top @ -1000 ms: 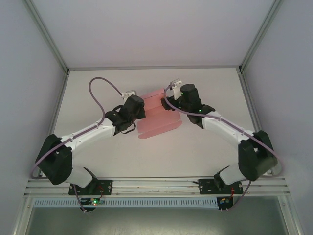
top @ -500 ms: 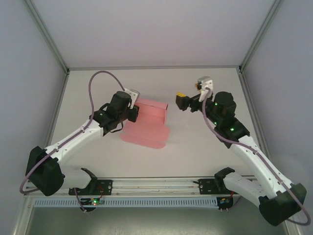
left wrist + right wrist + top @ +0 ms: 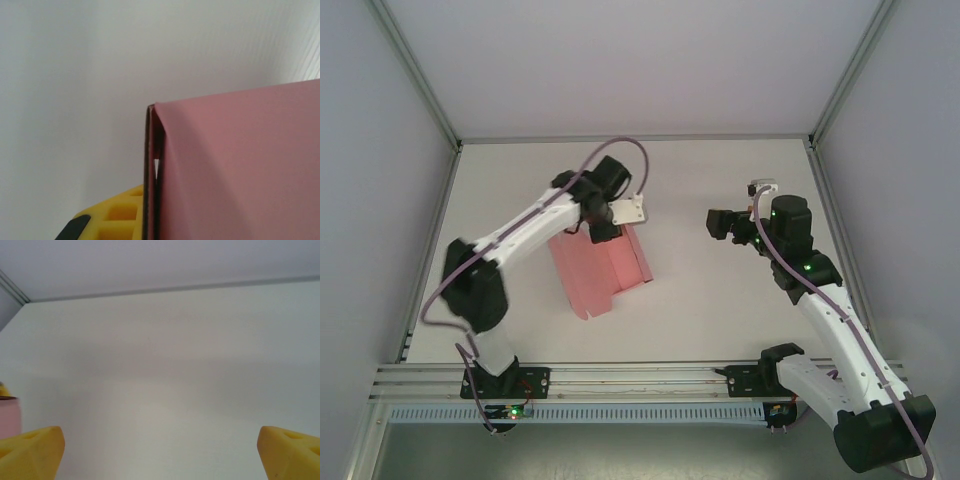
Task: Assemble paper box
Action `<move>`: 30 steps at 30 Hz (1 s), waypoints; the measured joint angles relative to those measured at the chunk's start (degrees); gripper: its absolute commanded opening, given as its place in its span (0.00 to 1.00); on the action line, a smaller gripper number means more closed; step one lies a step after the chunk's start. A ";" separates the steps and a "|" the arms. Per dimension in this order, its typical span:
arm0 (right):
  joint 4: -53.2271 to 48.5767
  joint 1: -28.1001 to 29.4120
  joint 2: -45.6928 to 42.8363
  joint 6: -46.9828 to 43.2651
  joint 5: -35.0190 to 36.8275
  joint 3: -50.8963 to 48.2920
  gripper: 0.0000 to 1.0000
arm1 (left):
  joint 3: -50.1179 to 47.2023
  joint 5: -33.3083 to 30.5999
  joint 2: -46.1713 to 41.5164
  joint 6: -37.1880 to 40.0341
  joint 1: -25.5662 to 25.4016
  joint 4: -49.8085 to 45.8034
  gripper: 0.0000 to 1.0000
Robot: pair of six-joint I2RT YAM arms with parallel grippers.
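Observation:
The paper box [image 3: 600, 268] still hangs tilted, so my left gripper will lower it onto the white tabletop below next and let go of its pinched edge.
The paper box [image 3: 600, 268] is a pink folded card sheet hanging tilted over the middle-left of the table, its upper edge pinched in my left gripper [image 3: 603, 230], which is shut on it. In the left wrist view the pink card [image 3: 240, 170] stands edge-on against one yellow finger [image 3: 112, 215]; the other finger is hidden behind the card. My right gripper [image 3: 718, 224] hovers open to the right of the card, well apart from it. Its yellow fingertips [image 3: 35, 447] stand wide with bare table between them, and a sliver of the pink card [image 3: 9, 417] shows at the far left.
The white table [image 3: 720, 300] is fenced by grey walls with metal corner posts [image 3: 430, 95]. An aluminium rail [image 3: 640, 378] carrying both arm bases runs along the near edge.
The right gripper has let go of the card, opened wide and pulled back to the right. The left arm has swung round, turning the card so it hangs lengthwise toward the near edge.

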 measured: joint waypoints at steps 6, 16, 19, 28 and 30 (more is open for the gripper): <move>-2.21 -1.16 -0.39 -0.02 0.04 -1.22 0.98 | 5.90 -5.73 13.49 4.17 -3.58 -6.43 0.04; -4.26 -2.84 -0.85 -0.04 0.04 -2.19 0.98 | 13.77 -9.70 19.45 5.27 -6.38 -9.79 0.55; -4.26 -3.19 -0.66 -0.15 0.02 -2.19 0.98 | 14.78 -9.57 19.30 4.85 -6.38 -10.01 0.76; -3.45 -3.19 2.69 -0.70 -0.26 -2.19 0.98 | 14.75 -8.33 9.68 -6.60 -7.17 -4.11 1.00; -2.45 -3.19 4.04 -0.63 -0.46 -2.19 0.98 | 14.93 -10.69 5.01 -15.50 -7.63 -0.72 1.00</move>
